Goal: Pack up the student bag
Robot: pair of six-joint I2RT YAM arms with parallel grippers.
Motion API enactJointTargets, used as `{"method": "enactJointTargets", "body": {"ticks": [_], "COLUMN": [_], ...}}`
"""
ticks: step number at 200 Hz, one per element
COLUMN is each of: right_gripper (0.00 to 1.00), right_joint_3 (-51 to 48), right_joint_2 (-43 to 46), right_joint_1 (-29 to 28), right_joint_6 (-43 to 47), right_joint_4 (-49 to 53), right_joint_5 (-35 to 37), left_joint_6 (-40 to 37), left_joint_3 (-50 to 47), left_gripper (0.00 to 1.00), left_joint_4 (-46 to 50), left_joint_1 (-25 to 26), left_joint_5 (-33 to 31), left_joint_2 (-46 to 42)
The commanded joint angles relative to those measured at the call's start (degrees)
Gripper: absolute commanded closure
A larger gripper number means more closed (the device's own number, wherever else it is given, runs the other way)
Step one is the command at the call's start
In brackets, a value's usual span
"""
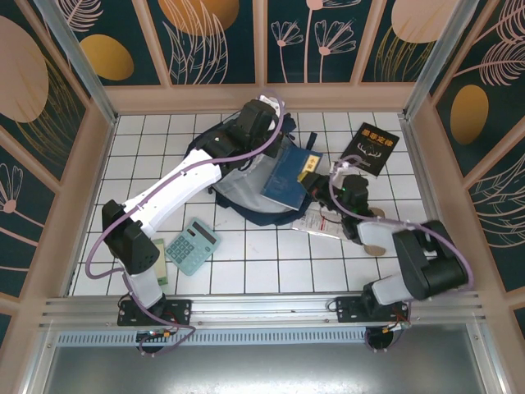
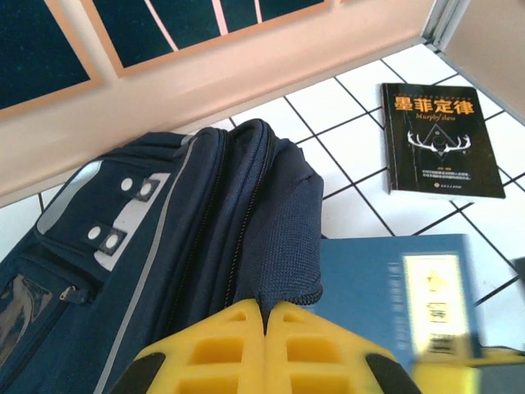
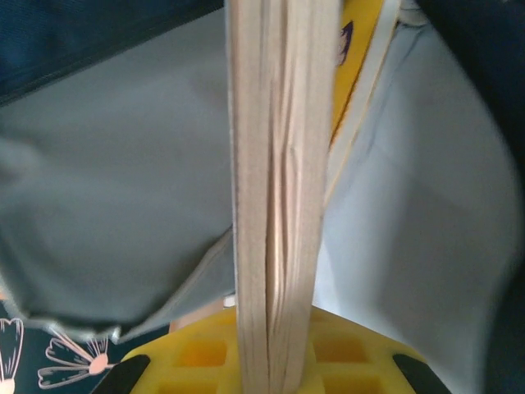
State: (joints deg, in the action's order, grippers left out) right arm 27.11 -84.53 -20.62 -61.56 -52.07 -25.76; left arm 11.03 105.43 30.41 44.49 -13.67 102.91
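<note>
Next, my right gripper pushes outward and down into the bag's grey-lined opening [image 1: 261, 172] [image 3: 156, 156] to let go of the blue book there, since the book is only partly inside.
The student bag [image 1: 246, 185], a navy-blue backpack, lies at the back middle of the tiled table with its mouth pulled open and its grey lining showing. My left gripper [image 1: 264, 148] is above it, shut on the bag's zipper rim [image 2: 283, 283], with the yellow fingertips [image 2: 238, 328] pinching the navy fabric. My right gripper [image 1: 318, 176] is shut on a blue book [image 1: 287, 180]. The book is partly inside the bag's mouth. In the right wrist view its page edge [image 3: 275, 164] runs up from between the yellow fingers [image 3: 197, 357], with the grey lining [image 3: 115, 164] on both sides.
A black book [image 1: 373, 148] with gold lettering lies at the back right, near the wall. A teal calculator [image 1: 193, 245] and a pale green pad [image 1: 162, 267] sit at the front left. Loose papers [image 1: 316, 222] lie beside the right arm. Wooden walls close the table in.
</note>
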Motion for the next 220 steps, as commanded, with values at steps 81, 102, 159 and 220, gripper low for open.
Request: {"method": "enactJointTargets", "body": {"ticks": [81,102,159,220], "right_gripper": [1.0,1.0,0.33,0.09], "right_joint_3": [33.3,41.3,49.7,40.5], "right_joint_2": [-38.4,-42.1,-44.5,-31.9], "right_joint_1": [-7.7,-8.6,-9.2,-9.3], "right_joint_6": [-19.4,-17.7,-12.2,-1.5], "right_joint_4": [-17.6,-10.5,1.9,11.8], "right_joint_5": [14.4,16.0,14.3,17.4], "left_joint_6": [2.8,2.7,2.0,1.0], "left_joint_3": [11.9,11.0,9.2,5.1], "left_gripper": [1.0,1.0,1.0,1.0], "left_joint_4": [-3.5,-3.5,-4.0,-6.8], "left_joint_1": [0.5,0.4,0.5,0.4], "left_joint_5": [2.6,2.1,1.2,-3.6], "left_joint_2": [3.1,2.7,2.3,0.6]}}
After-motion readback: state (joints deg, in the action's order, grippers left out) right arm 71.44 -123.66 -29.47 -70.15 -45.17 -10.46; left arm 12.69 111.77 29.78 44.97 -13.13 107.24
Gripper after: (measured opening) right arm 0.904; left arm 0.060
